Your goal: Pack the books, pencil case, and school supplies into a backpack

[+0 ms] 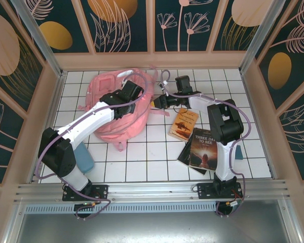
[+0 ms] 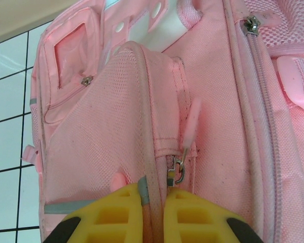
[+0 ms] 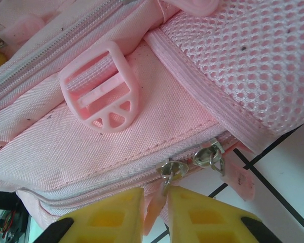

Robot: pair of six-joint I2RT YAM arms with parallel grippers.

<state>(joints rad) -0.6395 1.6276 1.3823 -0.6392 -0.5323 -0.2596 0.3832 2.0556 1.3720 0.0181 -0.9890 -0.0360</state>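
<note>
The piped fabric seam runs between my left gripper's fingers, and the zip slider sits outside them. It's too early to release the seam: my left gripper should next pull the backpack by it, outward and to the right, and only then open.
The pink backpack (image 1: 114, 119) lies on the white tiled table at the back left. My left gripper (image 1: 137, 92) rests on top of it, shut on a piped fabric seam (image 2: 153, 167) beside a metal zip slider (image 2: 178, 171). My right gripper (image 1: 155, 103) is at the backpack's right edge, its yellow fingers shut on a pink zip pull tab (image 3: 153, 212) that hangs from a slider (image 3: 173, 169). A second slider (image 3: 209, 154) sits just to its right. The orange-brown book (image 1: 183, 125) and the larger dark book (image 1: 202, 148) lie right of the backpack.
A blue soft item (image 1: 84, 159) lies by the left arm's base, partly hidden by the arm. A small teal object (image 1: 239, 153) sits right of the right arm. A pink strap buckle (image 3: 102, 88) lies above the zip. Wooden walls ring the table.
</note>
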